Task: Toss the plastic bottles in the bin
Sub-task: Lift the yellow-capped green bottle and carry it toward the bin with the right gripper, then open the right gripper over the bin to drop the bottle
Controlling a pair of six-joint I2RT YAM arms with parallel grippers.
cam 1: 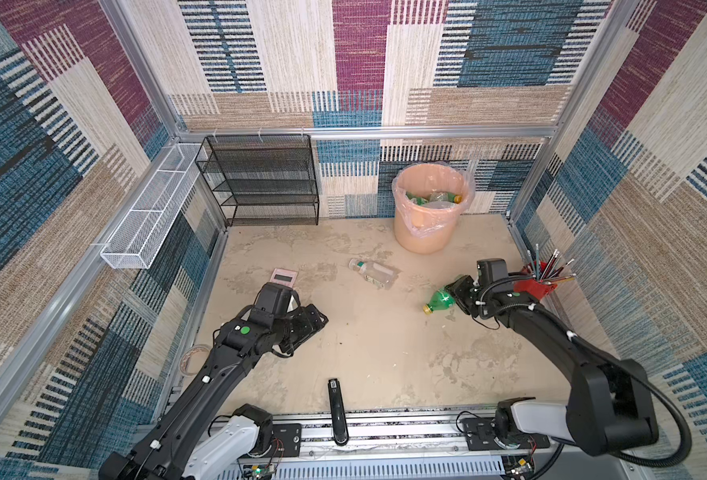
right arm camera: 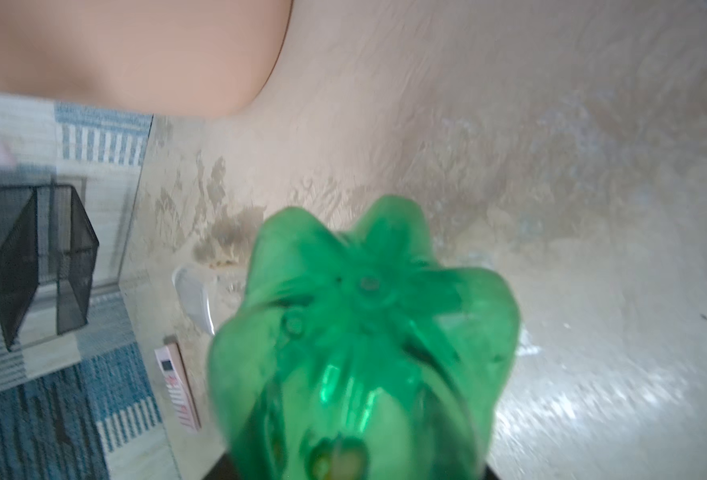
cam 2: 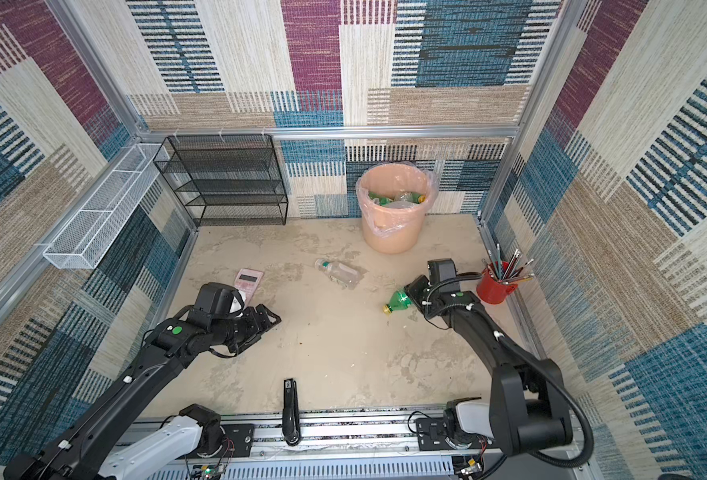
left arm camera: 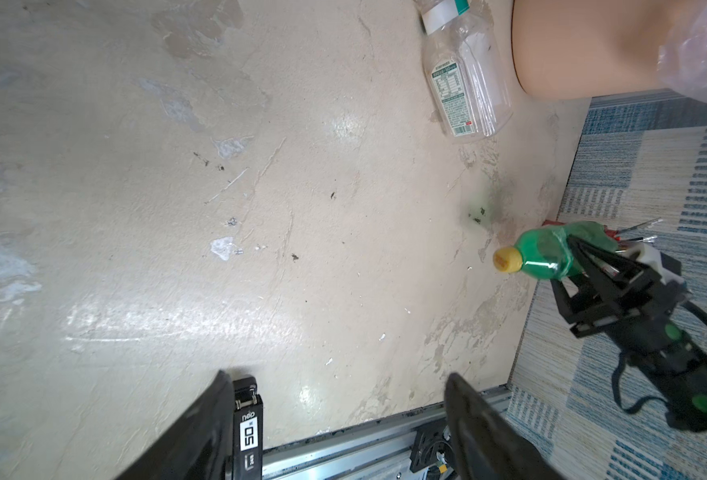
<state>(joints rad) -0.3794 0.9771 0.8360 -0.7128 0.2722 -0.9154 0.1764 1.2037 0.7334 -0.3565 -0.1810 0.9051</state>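
Note:
The robot's right gripper should next swing the green bottle (cam 1: 441,300) up and release it short of the bin's opening (cam 1: 433,190) to toss it toward the bin, since the bin's rim is higher than the green bottle.
My right gripper (cam 1: 455,293) (cam 2: 413,293) is shut on a green bottle (cam 1: 441,300) (cam 2: 399,300) with a yellow cap, gripped near its base. The left wrist view shows this bottle (left arm camera: 545,254) lifted off the floor. In the right wrist view its base (right arm camera: 364,332) hides the jaws. A clear bottle (cam 1: 374,272) (cam 2: 341,272) (left arm camera: 464,79) lies on the floor in front of the bin (cam 1: 422,232) (cam 2: 389,232) (left arm camera: 572,50), which holds several bottles (cam 1: 435,197). My left gripper (cam 1: 320,321) (cam 2: 275,320) (left arm camera: 337,376) hangs open and empty at the left.
A black stapler (cam 1: 336,409) lies at the front edge. A pink calculator (cam 1: 284,277) sits beyond my left gripper. A red pencil cup (cam 1: 536,284) stands just right of my right wrist. A black mesh shelf (cam 1: 260,178) and a white wire basket (cam 1: 152,208) line the back left.

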